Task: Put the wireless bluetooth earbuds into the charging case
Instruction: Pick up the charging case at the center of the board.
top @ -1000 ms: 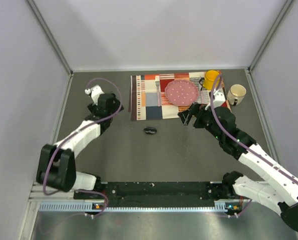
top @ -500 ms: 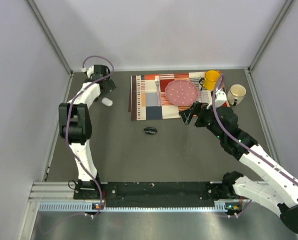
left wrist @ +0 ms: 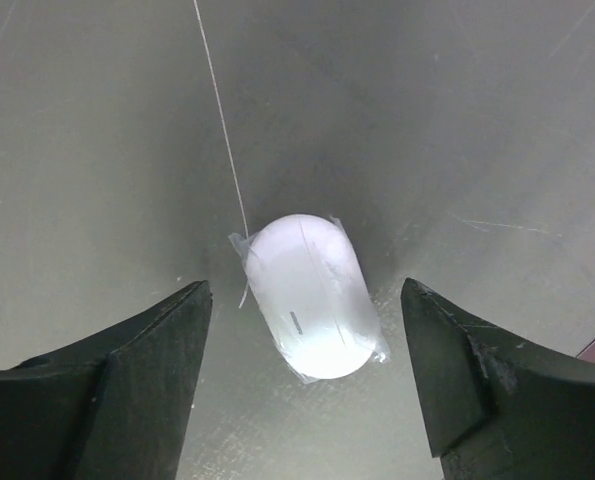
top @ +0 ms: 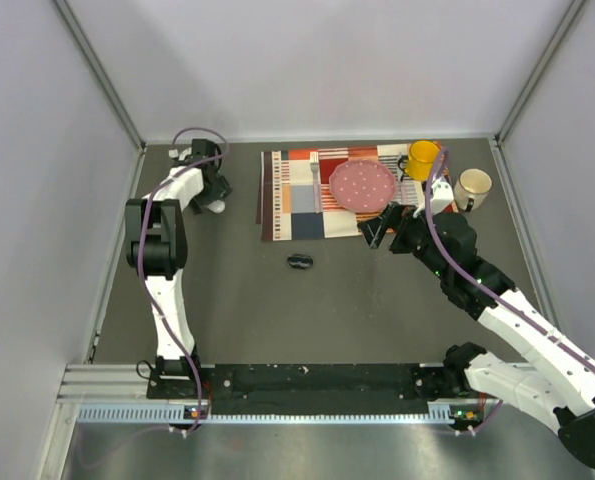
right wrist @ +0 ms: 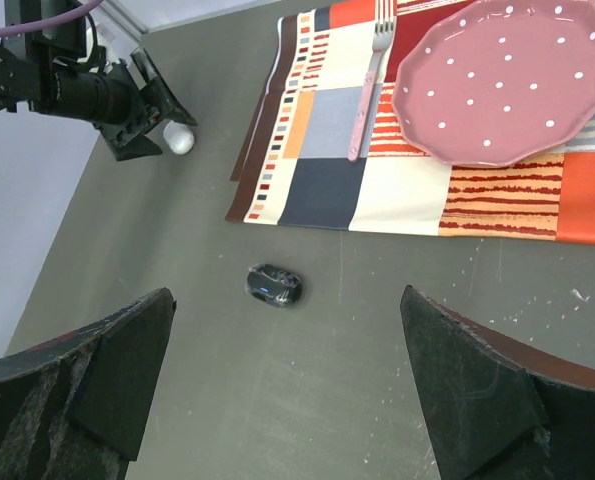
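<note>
I will next lower my right gripper's open fingers far to the left in the top view and tilt them toward the white charging case (top: 216, 206) (right wrist: 179, 138), which is between my left gripper's fingers.
A white oval charging case (left wrist: 312, 297), wrapped in clear film, lies on the grey table at the far left (top: 215, 207). My left gripper (left wrist: 304, 284) hangs over it, open, one finger on each side and neither touching it. A black oval case (top: 300, 261) lies mid-table, also in film. In the right wrist view it (right wrist: 275, 285) sits between the wide-open fingers of my right gripper (right wrist: 287, 295), which is well above the table and holds nothing. The right gripper (top: 377, 230) hovers by the middle of the placemat's near edge. No earbuds show in any view.
A patchwork placemat (top: 297, 200) at the back carries a pink dotted plate (top: 362, 185) and a fork (right wrist: 369, 80). A yellow mug (top: 422, 158) and a white mug (top: 471, 188) stand at the back right. Grey walls enclose the table.
The left arm turned its gripper at the back left and came down over the white case, its jaws narrowing a little. The right arm stayed put.
</note>
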